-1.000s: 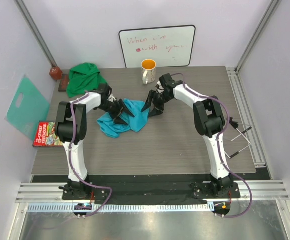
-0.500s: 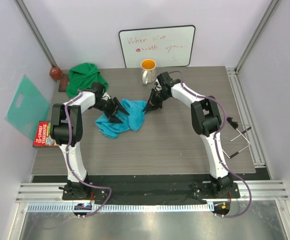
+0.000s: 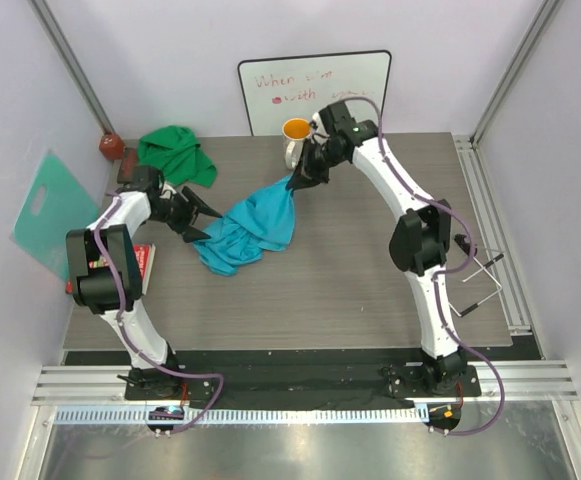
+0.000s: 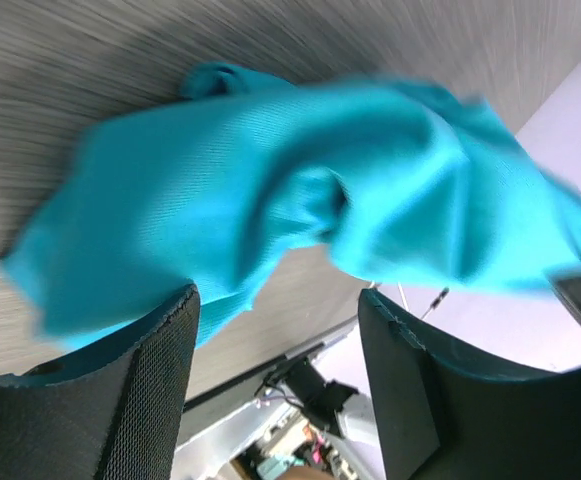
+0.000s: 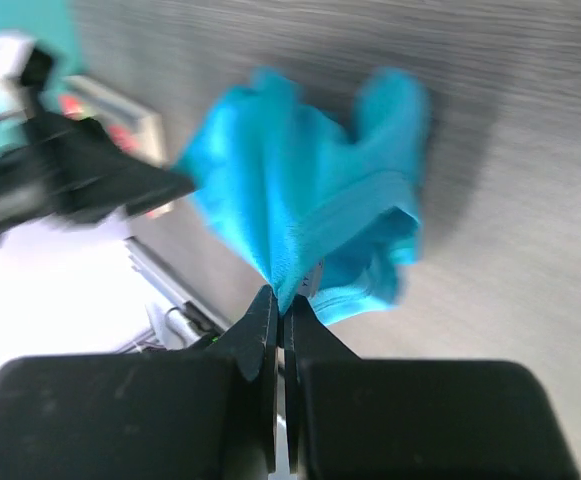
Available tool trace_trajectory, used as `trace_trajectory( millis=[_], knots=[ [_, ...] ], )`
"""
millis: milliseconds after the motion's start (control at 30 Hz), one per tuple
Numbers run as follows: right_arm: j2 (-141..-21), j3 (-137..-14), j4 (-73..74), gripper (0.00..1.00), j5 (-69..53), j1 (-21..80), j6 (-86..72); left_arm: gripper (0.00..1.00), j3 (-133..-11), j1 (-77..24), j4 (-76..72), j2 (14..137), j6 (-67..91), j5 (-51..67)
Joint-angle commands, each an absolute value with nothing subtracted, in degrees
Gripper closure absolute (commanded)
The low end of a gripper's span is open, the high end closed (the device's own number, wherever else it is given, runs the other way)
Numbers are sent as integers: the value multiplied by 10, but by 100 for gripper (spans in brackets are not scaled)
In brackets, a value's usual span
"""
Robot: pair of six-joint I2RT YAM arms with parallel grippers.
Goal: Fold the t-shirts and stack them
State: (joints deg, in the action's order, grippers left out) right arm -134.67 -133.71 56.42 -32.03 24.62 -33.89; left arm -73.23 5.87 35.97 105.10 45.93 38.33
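Observation:
The tabletop near the wire stand is clear for releasing the edge of the t-shirt. My right gripper will next move up, to the right in the top view, then down to it.
The turquoise-blue t-shirt (image 3: 253, 225) lies crumpled mid-table, with one edge pulled up towards the back. My right gripper (image 3: 295, 183) is shut on that raised edge, near the mug. In the right wrist view the closed jaws (image 5: 280, 300) pinch a fold of the shirt (image 5: 300, 200), which hangs below them. My left gripper (image 3: 200, 215) is open just left of the shirt. In the left wrist view nothing sits between its fingertips (image 4: 280, 300), and the shirt (image 4: 270, 190) lies just beyond them. The green t-shirt (image 3: 175, 152) is bunched at the back left.
An orange-filled mug (image 3: 296, 140) stands at the back centre, before a whiteboard (image 3: 315, 90). A mint-teal plastic sheet (image 3: 50, 210) leans on the left wall. A red game box (image 3: 135, 262) lies by the left arm. A brown object (image 3: 111, 146) sits in the back left corner.
My right gripper closed on the turquoise shirt's edge and lifted it back towards the mug. My left arm swung left, off the shirt, its jaws a little wider.

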Motion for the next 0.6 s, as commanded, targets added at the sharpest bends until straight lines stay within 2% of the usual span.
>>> trace_trajectory(
  millis=[0,167,267,367,567],
  knots=[
    [-1232,-1390,618,99,-312,256,-342,35,-715,69,354,1006,434,372],
    [-1148,-1353,622,99,-233,284,-271,35,-675,68,368,965,422,357],
    [-1127,-1361,676,99,-194,290,-225,36,-662,65,367,937,420,363],
    [-1082,-1371,654,99,-165,290,-212,36,-660,50,366,909,434,339],
    [-1063,-1512,650,99,-141,289,-193,36,-679,-29,374,875,461,293]
  ],
)
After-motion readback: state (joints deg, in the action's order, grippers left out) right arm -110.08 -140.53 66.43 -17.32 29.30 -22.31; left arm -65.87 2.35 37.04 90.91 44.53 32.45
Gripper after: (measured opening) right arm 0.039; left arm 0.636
